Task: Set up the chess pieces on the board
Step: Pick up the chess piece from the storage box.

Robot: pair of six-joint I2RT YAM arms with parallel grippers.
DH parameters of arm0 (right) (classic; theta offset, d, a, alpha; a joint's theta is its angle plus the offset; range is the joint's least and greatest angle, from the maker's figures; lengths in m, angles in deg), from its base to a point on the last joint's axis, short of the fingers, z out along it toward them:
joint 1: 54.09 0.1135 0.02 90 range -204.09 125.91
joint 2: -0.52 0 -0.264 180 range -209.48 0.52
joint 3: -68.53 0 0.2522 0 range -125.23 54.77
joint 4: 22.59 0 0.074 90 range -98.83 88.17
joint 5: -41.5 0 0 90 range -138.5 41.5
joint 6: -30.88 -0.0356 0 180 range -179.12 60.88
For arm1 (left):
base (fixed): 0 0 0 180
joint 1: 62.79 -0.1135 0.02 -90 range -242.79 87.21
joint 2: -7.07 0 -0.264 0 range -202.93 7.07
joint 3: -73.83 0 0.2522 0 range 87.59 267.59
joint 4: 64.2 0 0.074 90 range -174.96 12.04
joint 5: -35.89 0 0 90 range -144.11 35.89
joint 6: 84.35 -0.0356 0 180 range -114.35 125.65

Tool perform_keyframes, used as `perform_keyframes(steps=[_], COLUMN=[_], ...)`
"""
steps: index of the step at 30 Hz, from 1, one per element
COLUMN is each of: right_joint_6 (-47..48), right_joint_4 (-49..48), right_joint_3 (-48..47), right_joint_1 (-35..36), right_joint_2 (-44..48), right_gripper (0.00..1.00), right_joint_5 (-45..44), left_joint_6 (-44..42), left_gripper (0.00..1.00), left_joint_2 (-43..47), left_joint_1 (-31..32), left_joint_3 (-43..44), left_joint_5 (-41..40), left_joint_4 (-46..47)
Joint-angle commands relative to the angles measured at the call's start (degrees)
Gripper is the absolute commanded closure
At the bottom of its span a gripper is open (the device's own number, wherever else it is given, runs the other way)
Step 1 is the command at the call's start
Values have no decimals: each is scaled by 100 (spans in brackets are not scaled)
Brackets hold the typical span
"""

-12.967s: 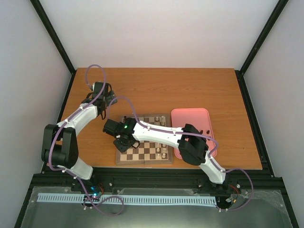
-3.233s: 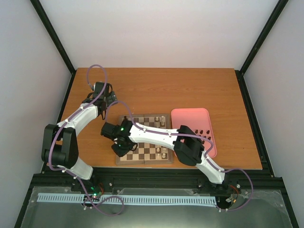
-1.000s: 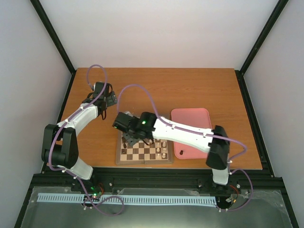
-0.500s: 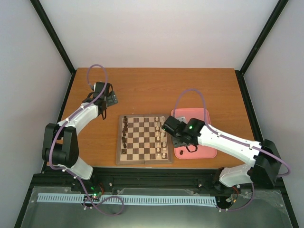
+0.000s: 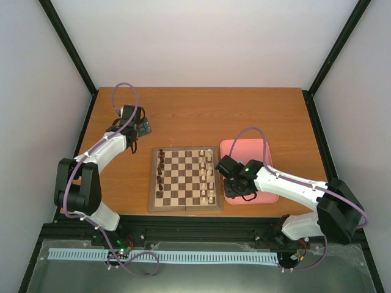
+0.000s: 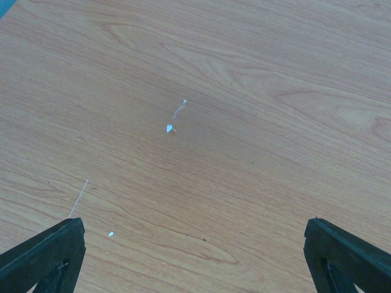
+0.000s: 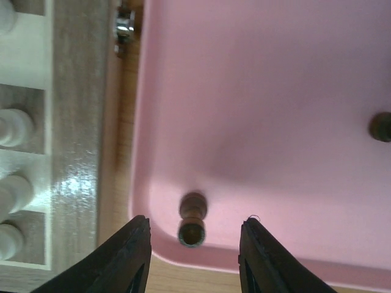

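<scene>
The standing dark piece is below my right gripper, lined up between its open fingers. My right gripper needs to lower them around the piece's narrow middle and close next.
The wooden chessboard [image 5: 185, 178] lies at the table's front centre. Several dark pieces [image 5: 160, 173] stand along its left column; cream-white pieces [image 5: 209, 178] stand on its right side. My right gripper [image 5: 237, 190] hangs over the near left corner of the pink tray [image 5: 244, 149]. In the right wrist view it [image 7: 194, 247] is open, its jaws on either side of a dark piece [image 7: 193, 220] that stands upright in the tray [image 7: 256, 91]. A second dark piece [image 7: 381, 126] sits at the right edge. My left gripper [image 5: 142, 127] is open and empty over bare wood [image 6: 195, 256].
The board's tan border [image 7: 73, 122] and white pieces [image 7: 15, 127] lie just left of the tray's rim. The left arm rests at the far left of the table, away from the board. The table's front edge runs just below the tray.
My right arm has swung from the board's left side across to the pink tray and lowered over a dark piece there. The left arm has not moved.
</scene>
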Motion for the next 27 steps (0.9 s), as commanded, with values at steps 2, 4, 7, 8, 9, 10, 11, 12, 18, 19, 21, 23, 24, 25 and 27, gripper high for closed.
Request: perform_keyframes(steps=[2, 4, 7, 8, 9, 10, 11, 12, 18, 19, 21, 23, 24, 25, 27], right_joint_6=[75, 84, 62, 57, 50, 55, 51, 51, 128, 141, 152, 165, 163, 164, 173], right_joint_4=[-467, -465, -428, -434, -447, -463, -474, -490, -556, -566, -583, -615, -626, -635, -651], right_joint_3=[59, 83, 121, 139, 159, 177, 192, 204, 258, 274, 304, 343, 355, 364, 374], right_joint_1=[-49, -49, -49, -49, -49, -57, -65, -74, -158, -177, -210, -224, -229, -233, -243], right_joint_2=[-116, -162, -230, -253, -259, -281, -298, -315, -358, -366, -380, -393, -393, -393, -380], right_gripper=[59, 59, 59, 59, 59, 59, 59, 59, 59, 59, 60, 61, 62, 63, 64], right_joint_5=[317, 299, 272, 271, 263, 255, 242, 237, 262, 262, 282, 297, 304, 302, 310], left_joint_6=[-30, -31, -31, -29, -28, -28, -30, -28, -28, -23, -17, -22, -21, -10, -13], left_gripper=[0, 0, 0, 0, 0, 0, 0, 0, 0, 0, 0, 0, 0, 0, 0], left_joint_2=[-48, -64, -84, -85, -77, -76, -68, -66, -109, -116, -117, -121, -121, -125, -127], left_joint_1=[31, 31, 31, 31, 31, 35, 31, 31, 31, 31, 31, 27, 31, 31, 31], left_joint_3=[204, 213, 222, 229, 227, 223, 218, 220, 235, 239, 234, 231, 239, 239, 240], left_joint_5=[-73, -76, -73, -71, -79, -81, -77, -80, -90, -88, -101, -101, -97, -101, -106], left_joint_4=[0, 0, 1, -8, -9, -9, -1, 5, -7, -8, -2, -9, -9, -9, -12])
